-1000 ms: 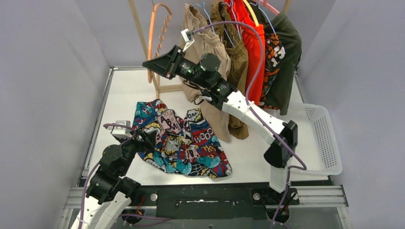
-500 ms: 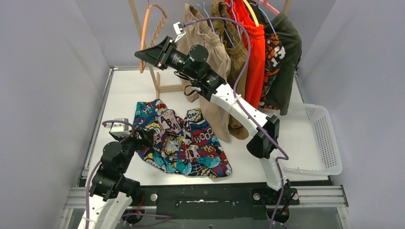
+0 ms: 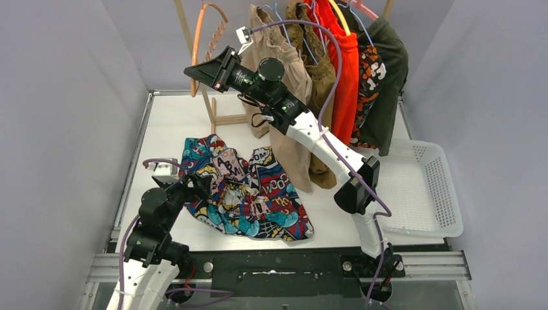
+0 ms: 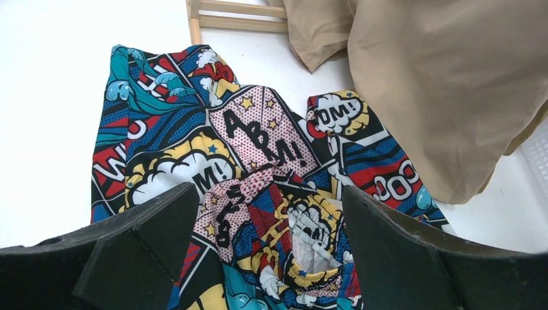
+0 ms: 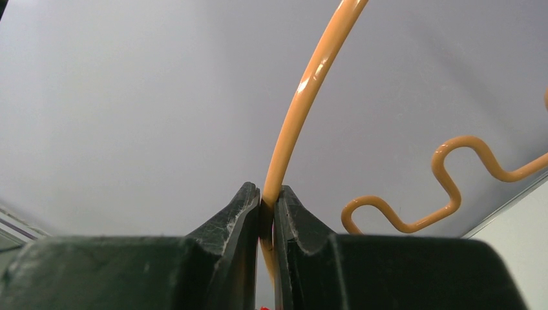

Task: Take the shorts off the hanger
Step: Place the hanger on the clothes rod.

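Observation:
The comic-print shorts lie off the hanger on the tabletop, so my right gripper should next move outward, toward the beige shorts, and bring the bare hanger onto the rack.
Comic-print shorts lie flat on the white table, also under my left wrist camera as comic-print shorts. My left gripper hovers open over their left edge; left gripper has its jaws wide apart with nothing between them. My right gripper is raised at the back left, shut on the bare orange hanger; the wrist view shows right gripper pinching the hanger wire. Beige, brown, orange-red, camouflage and dark green shorts hang on the rack.
A wooden rack post and its base stand at the back of the table. A white slotted basket sits at the right. Grey walls close in both sides. The beige shorts' leg hangs down to the table near the comic-print pair.
The right arm has moved the orange hanger slightly to the left. The left gripper stays open over the comic-print shorts, shifting only slightly.

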Tool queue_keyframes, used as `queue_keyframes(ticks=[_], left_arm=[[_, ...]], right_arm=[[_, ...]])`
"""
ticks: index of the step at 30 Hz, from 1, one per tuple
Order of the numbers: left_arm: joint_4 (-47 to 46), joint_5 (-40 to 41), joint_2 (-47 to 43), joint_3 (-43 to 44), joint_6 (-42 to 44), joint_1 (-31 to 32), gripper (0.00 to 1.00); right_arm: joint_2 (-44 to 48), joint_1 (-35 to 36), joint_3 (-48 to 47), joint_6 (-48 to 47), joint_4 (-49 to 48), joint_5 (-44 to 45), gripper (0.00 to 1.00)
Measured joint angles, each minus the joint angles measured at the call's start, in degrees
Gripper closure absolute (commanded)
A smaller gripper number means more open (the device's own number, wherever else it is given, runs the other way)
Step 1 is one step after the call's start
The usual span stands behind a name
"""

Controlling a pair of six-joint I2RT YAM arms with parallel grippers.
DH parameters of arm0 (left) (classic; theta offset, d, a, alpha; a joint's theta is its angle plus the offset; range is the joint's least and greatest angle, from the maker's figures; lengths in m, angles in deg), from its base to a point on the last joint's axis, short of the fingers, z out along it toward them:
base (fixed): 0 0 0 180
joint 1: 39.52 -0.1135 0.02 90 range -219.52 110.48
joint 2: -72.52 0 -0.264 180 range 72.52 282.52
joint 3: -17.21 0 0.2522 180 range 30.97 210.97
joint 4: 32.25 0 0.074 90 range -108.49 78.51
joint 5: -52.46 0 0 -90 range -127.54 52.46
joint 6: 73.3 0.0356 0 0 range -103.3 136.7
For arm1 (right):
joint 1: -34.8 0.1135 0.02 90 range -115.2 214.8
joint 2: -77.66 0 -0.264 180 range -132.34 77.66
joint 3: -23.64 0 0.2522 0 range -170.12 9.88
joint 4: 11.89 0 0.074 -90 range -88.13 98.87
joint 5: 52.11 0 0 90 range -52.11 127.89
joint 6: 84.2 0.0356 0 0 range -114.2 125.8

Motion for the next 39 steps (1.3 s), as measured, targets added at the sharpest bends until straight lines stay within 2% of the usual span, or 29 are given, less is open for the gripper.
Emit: queue_keyframes(ticks=[13,24,39], left_arm=[[-0.37,-1.88,0.61,-0.07,0.13,-0.5,0.18],[-0.37,-2.14,0.59,-0.07,0.15,-0.74,0.18],[-0.37,-2.21,0.59,-0.07,0.15,-1.25,0.18]], right_arm=[[1.07,2.23,1.55,-3.67,1.11,1.36,1.0],[1.07,0.92,-2.95,-3.63,3.34,2.08,1.0],[-0.76,-2.27,-4.94,3.8,3.82,5.16,1.0]])
